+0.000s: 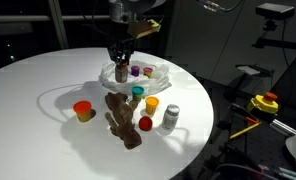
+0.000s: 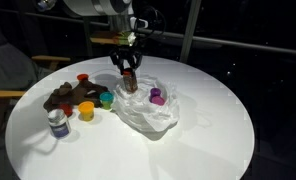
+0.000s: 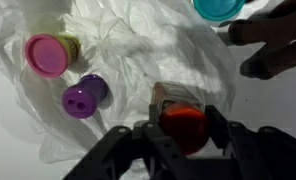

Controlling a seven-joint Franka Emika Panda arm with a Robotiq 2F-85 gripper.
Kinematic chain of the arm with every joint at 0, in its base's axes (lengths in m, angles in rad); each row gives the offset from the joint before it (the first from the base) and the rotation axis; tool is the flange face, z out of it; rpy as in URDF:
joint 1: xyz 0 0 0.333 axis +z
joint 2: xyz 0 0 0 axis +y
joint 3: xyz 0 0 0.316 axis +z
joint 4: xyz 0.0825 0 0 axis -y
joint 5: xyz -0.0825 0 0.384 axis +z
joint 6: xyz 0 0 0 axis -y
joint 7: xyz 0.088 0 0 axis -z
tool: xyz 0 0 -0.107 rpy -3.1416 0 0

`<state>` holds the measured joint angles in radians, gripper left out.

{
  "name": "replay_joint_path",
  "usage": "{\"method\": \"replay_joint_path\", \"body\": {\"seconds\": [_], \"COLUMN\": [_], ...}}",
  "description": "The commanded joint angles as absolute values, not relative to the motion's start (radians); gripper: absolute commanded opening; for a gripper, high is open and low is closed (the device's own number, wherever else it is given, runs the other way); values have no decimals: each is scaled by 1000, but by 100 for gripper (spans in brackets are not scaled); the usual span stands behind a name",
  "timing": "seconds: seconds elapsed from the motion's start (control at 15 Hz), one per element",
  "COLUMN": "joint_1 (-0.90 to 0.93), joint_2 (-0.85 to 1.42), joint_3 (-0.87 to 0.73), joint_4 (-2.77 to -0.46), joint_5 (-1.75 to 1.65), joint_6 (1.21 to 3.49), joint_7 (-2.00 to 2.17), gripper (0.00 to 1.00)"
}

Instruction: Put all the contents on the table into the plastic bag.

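Observation:
My gripper needs to move the bottle toward the purple cup (image 3: 83,97) next. Then it should lower the bottle onto the plastic bag and release it.
My gripper (image 3: 181,128) is shut on the dark red-brown bottle (image 3: 176,102), one finger on each side of its red cap. It hangs over the left part of the crinkled plastic bag (image 3: 138,40), as both exterior views show: gripper (image 1: 121,60) and bottle (image 2: 129,82). Inside the bag lie a magenta cup (image 3: 46,55) and a purple cup (image 3: 83,97). On the table (image 1: 28,90) stay the brown plush object (image 1: 118,115), an orange cup (image 1: 83,110), a teal cup (image 1: 138,92), a yellow cup (image 1: 152,103), a red cap (image 1: 145,124) and a grey-white bottle (image 1: 170,118).
A yellow and red object (image 1: 263,102) sits off the table beyond its edge. The bag (image 2: 148,110) spreads across the table's middle, with the loose items clustered right beside it. A wooden chair (image 2: 3,95) stands at the table's side.

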<state>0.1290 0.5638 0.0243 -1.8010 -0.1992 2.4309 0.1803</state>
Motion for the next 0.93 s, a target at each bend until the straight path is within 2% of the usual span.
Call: {"method": "replay_joint_path", "body": {"seconds": [0.0, 0.47, 0.53, 0.6, 0.8, 0.87], "joint_1": [151, 135, 127, 124, 128, 131], "joint_2": [602, 687, 681, 676, 589, 552], "joint_3": [-5, -18, -11, -9, -17, -21], "joint_4": [-1730, -1645, -1642, -1642, -1712, -1746], "joint_5": [-203, -184, -174, -170, -181, -183], "joint_6": [2422, 2390, 2380, 2380, 2364, 2355], "joint_7": [187, 163, 155, 154, 164, 173], "gripper": [24, 24, 74, 75, 98, 100]}}
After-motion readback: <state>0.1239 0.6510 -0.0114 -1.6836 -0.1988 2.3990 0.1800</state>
